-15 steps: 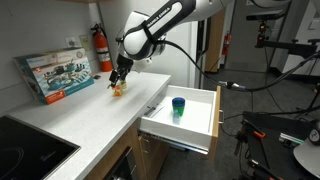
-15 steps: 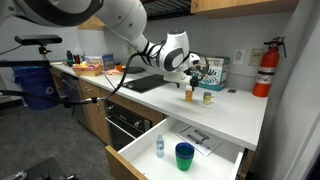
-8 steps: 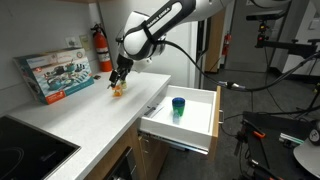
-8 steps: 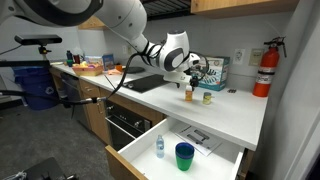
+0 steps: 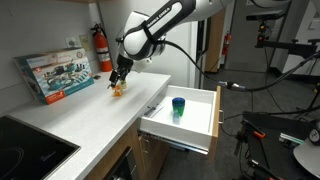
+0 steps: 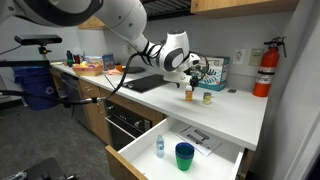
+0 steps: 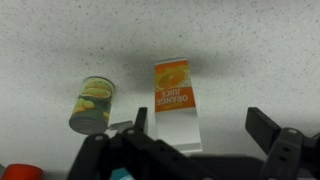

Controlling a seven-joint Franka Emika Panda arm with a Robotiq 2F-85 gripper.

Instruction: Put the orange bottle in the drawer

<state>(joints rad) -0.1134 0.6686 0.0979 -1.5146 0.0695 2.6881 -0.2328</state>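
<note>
The orange bottle's white part (image 6: pixel 189 93) (image 7: pixel 178 128) is nearer the can-side finger. My gripper should shift to the left in the wrist view next and close on that white part of the bottle.
The orange juice carton (image 5: pixel 119 91) stands on the white counter, also seen in an exterior view (image 6: pixel 188 94). In the wrist view it (image 7: pixel 175 100) shows an orange label above a white part. My gripper (image 5: pixel 119 78) hovers just over it, open, its fingers (image 7: pixel 200 128) on either side of the carton without gripping it; the carton is nearer one finger. The white drawer (image 5: pixel 213 112) is pulled open below the counter edge, also in an exterior view (image 6: pixel 135 150). A teal cup (image 5: pixel 178 106) stands inside it.
A small yellow-green can (image 6: pixel 207 98) sits close beside the carton, also in the wrist view (image 7: pixel 92 105). A colourful box (image 5: pixel 55 75) and fire extinguisher (image 5: pixel 102 48) stand at the wall. The drawer also holds a small clear bottle (image 6: pixel 159 146).
</note>
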